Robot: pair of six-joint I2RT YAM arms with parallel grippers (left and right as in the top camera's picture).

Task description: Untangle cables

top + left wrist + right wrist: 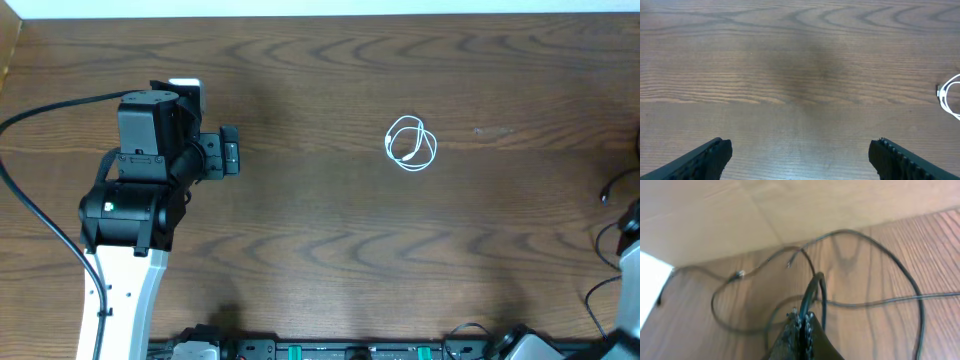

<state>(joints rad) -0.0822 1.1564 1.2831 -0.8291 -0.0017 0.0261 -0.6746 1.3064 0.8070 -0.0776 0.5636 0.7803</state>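
Next, my right gripper pulls the black cable's bend back over the clear wood by the board and releases it there, as black cable parts cross beneath its fingers.
The short white cable (411, 143) lies in small loops on the table right of centre, and its edge shows at the right of the left wrist view (951, 96). The long black cable (865, 302) sprawls in wide loops on the wood in the right wrist view, with a small plug end (739, 273) lying flat. Only bits of it (607, 192) show at the overhead's right edge. My right gripper (802, 317) is shut on a bend of the black cable. My left gripper (800, 147) is open and empty over bare wood, well left of the white cable, and it also shows in the overhead view (229, 154).
The left arm (135, 190) stands at the table's left, with its thick black cable (40, 215) trailing off to the left. The right arm (630, 255) is mostly out of the overhead view. A pale wall or board (790, 210) runs along the table's edge.
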